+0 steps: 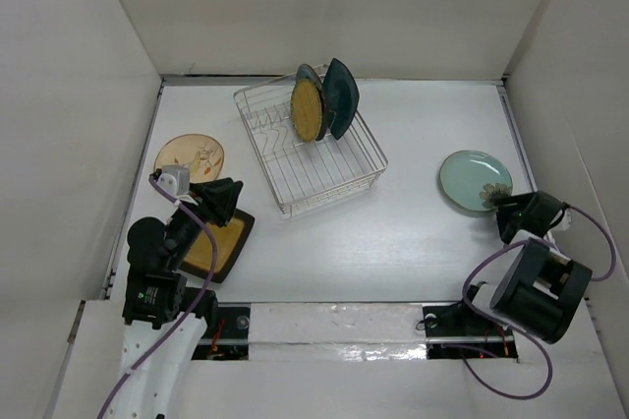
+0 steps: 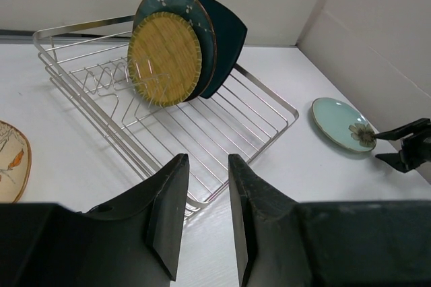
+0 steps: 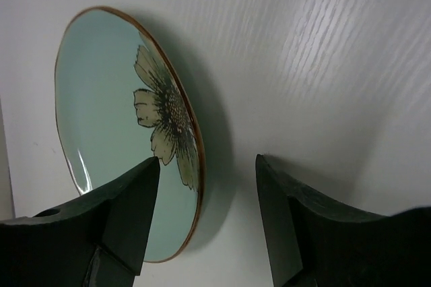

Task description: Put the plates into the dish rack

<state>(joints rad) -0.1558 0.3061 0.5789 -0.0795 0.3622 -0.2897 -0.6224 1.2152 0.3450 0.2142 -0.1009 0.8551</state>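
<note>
My right gripper needs to move its open fingers to the left in the top view and close them, because the plate's flowered rim is that way, between them.
The silver wire dish rack (image 1: pixel 324 178) stands at the back middle. It holds three upright plates: the yellow woven one (image 1: pixel 307 109), the glossy round teal one (image 2: pixel 195 14) behind it, and the dark teal squarish one (image 1: pixel 342 94). The tan plate with a drawing (image 1: pixel 189 156) lies at the left. The mustard black-rimmed square plate (image 1: pixel 216 245) lies under my left gripper (image 1: pixel 224 201), which is slightly open and empty, raised above it (image 2: pixel 205 159). The pale green flower plate (image 1: pixel 475 180) lies at the right. My right gripper (image 1: pixel 503 219) is open with the plate's near rim (image 3: pixel 195 166) between its fingers.
White walls enclose the table on the left, back and right. The rack sits at an angle, its near corner (image 2: pixel 195 203) just ahead of my left fingers. The right wall is close behind the right arm.
</note>
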